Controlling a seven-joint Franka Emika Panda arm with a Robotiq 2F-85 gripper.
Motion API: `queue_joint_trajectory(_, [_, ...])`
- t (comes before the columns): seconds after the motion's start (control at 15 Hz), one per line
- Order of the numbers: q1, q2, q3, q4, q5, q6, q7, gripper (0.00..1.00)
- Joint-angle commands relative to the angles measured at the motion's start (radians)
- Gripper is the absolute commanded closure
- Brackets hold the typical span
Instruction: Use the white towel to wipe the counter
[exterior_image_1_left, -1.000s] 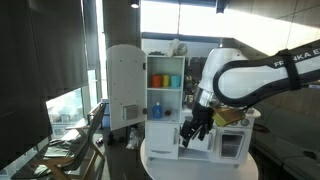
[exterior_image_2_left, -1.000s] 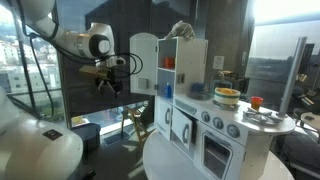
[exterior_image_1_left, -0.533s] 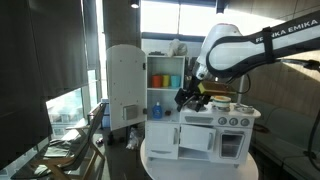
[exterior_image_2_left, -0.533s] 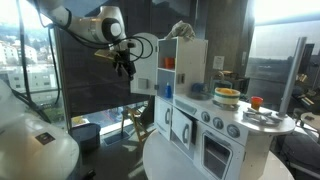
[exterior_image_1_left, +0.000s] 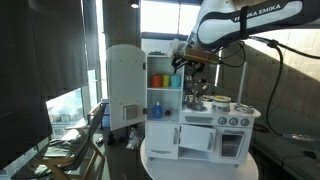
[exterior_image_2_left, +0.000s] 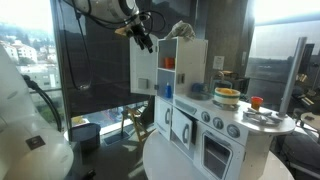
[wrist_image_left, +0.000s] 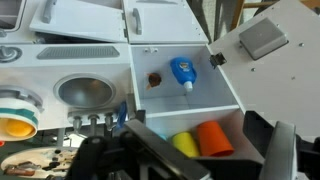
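The towel is on top of the tall cabinet, higher than my spread fingers, so I will raise my gripper and reach outward to close on the towel's crumpled folds.
The white towel (exterior_image_1_left: 178, 46) lies crumpled on top of the toy kitchen's tall cabinet and shows in both exterior views (exterior_image_2_left: 181, 30). I cannot make it out in the wrist view. The toy kitchen's counter (exterior_image_1_left: 222, 110) (exterior_image_2_left: 252, 117) carries a sink (wrist_image_left: 88, 92) and dishes. My gripper (exterior_image_1_left: 187, 66) (exterior_image_2_left: 147, 41) hangs high beside the cabinet top, close to the towel but apart from it. In the wrist view its jaws (wrist_image_left: 215, 160) are spread wide and empty, above the open cabinet.
The open cabinet holds a blue bottle (wrist_image_left: 182, 71), a yellow cup (wrist_image_left: 184, 144) and an orange cup (wrist_image_left: 214, 139). Its door (wrist_image_left: 270, 50) stands open. A bowl (exterior_image_2_left: 227, 95) and a red cup (exterior_image_2_left: 253, 101) stand on the counter. The kitchen stands on a round white table (exterior_image_1_left: 160, 165).
The arm has risen from low in front of the kitchen up to the level of the cabinet top, toward the towel. The gripper stays empty.
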Motion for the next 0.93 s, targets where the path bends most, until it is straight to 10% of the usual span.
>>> queue_joint_trajectory(0.0, [-0.027,0.148,0.017,0.25,-0.16,-0.008,0.194,0.0])
queue_joint_trajectory(0.47, [0.059,0.395,-0.052,0.616,-0.554,-0.03,0.483,0.0])
queue_joint_trajectory(0.87, [0.189,0.609,-0.166,0.892,-0.617,-0.009,0.561,0.0])
